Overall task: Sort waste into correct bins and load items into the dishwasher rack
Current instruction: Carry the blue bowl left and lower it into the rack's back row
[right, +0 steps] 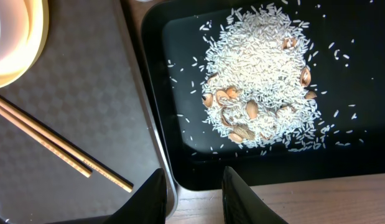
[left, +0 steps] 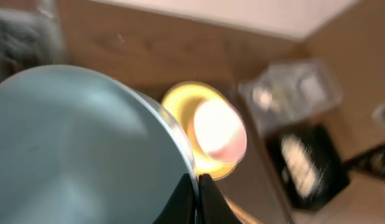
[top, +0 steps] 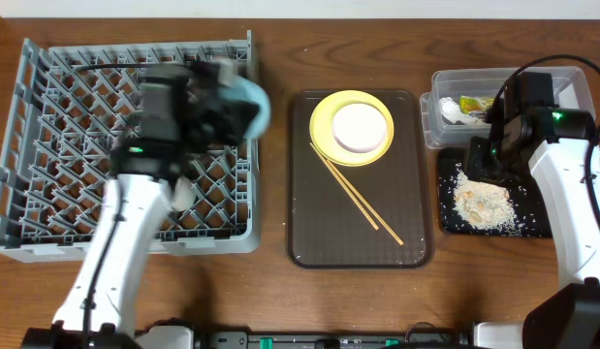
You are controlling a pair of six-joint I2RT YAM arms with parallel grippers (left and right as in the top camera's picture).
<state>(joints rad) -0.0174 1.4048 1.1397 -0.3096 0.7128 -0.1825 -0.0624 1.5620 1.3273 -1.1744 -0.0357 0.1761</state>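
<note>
I should next move my left gripper away from my base, tilt the light blue bowl [top: 253,105] on edge, and then go down into the far part of the rack.
My left gripper [left: 197,186] is shut on the rim of the light blue bowl [left: 86,149], held above the right part of the grey dishwasher rack [top: 47,194]; the bowl [top: 253,105] is blurred. The white bowl [top: 361,128] sits on the yellow plate [top: 324,121], with the chopsticks [top: 358,194] beside them on the brown tray [top: 319,233]. My right gripper [right: 193,186] hovers open and holds nothing over the near edge of the black tray [right: 180,155], which holds rice and food scraps [right: 260,81]. The clear tub [top: 561,82] holds the wrapper [top: 474,104] and a white scrap [top: 453,113].
The brown tray lies between the rack and the two bins. The black tray [top: 532,223] sits just in front of the clear tub at the right. The right arm reaches over both bins. Bare wooden table shows along the front edge.
</note>
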